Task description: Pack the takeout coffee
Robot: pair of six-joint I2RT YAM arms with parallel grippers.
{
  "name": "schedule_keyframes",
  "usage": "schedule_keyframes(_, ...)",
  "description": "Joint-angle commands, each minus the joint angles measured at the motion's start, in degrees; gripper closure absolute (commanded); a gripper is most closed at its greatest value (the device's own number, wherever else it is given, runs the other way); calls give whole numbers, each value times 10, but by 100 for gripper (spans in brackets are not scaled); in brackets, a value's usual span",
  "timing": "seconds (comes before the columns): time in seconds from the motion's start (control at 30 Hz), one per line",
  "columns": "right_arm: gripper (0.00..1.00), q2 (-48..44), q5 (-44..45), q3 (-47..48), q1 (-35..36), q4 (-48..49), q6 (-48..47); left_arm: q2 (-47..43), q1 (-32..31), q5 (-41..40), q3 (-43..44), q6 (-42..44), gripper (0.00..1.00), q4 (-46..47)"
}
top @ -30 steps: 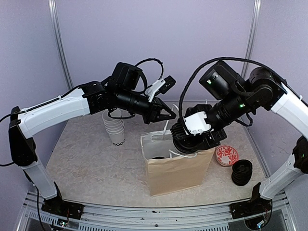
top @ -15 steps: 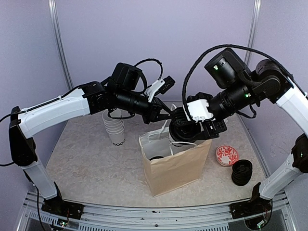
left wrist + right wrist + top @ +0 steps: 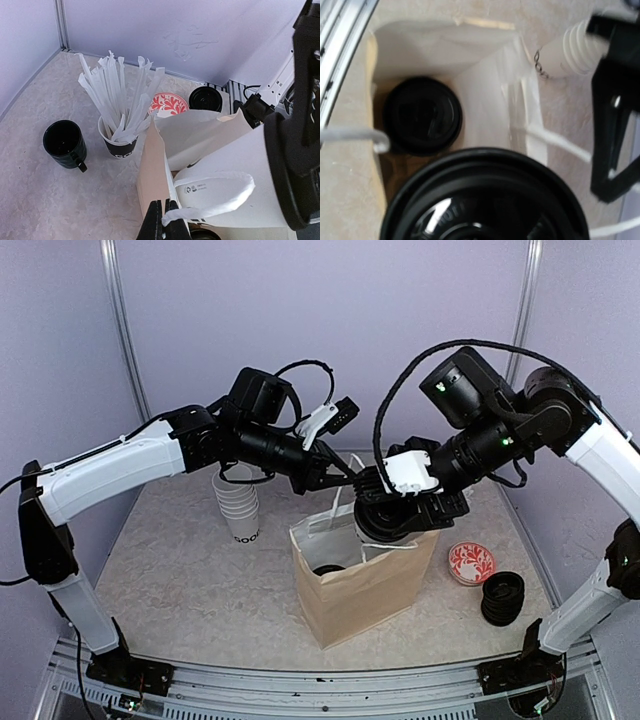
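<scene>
My right gripper lifts clear of the bag's opening next, draws back, lowers and releases, since bare tabletop by the bag's near side lies below and back from it.
My left gripper (image 3: 162, 223) is shut on the white paper handle (image 3: 210, 200) of the brown paper bag (image 3: 362, 585) and holds its mouth open. My right gripper (image 3: 392, 516) hangs over the bag mouth, shut on a takeout coffee (image 3: 235, 167), which is white and tilted. Its black lid (image 3: 485, 200) fills the lower right wrist view and hides the fingers. A second takeout coffee (image 3: 422, 120) stands inside the bag with only its black lid showing (image 3: 325, 568).
A stack of white paper cups (image 3: 238, 508) stands behind the left arm. A black cup of white sticks (image 3: 117, 142) and a black mug (image 3: 62, 145) sit behind the bag. A red patterned plate (image 3: 471, 562) and a stack of black lids (image 3: 502, 597) lie to the right.
My right arm has risen and shifted a little left with the cup, from low at the bag to over its mouth. The left gripper has kept its hold on the handle.
</scene>
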Motion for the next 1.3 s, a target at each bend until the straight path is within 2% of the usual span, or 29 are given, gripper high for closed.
schedule_keyframes(0.0, 32, -17, -12, -22, -20, 5, 19, 4, 2, 0, 44, 40, 100, -36)
schedule_keyframes(0.3, 35, -28, -74, -56, -30, 15, 54, 56, 7, -1, 120, 88, 100, -91)
schedule_keyframes(0.63, 36, -26, -70, -39, -49, 34, 61, 78, 10, -10, 124, 92, 99, -98)
schedule_keyframes(1.03, 39, -63, -58, -115, -69, 49, 53, 61, -17, -16, 124, 80, 98, -107)
schedule_keyframes(1.13, 41, -79, -67, -141, -69, 55, 48, 54, -26, -27, 119, 78, 88, -109)
schedule_keyframes(1.2, 41, -85, -69, -154, -69, 57, 47, 49, -33, -39, 122, 73, 74, -112)
schedule_keyframes(1.27, 42, -88, -70, -162, -69, 55, 48, 41, -42, -50, 128, 72, 67, -113)
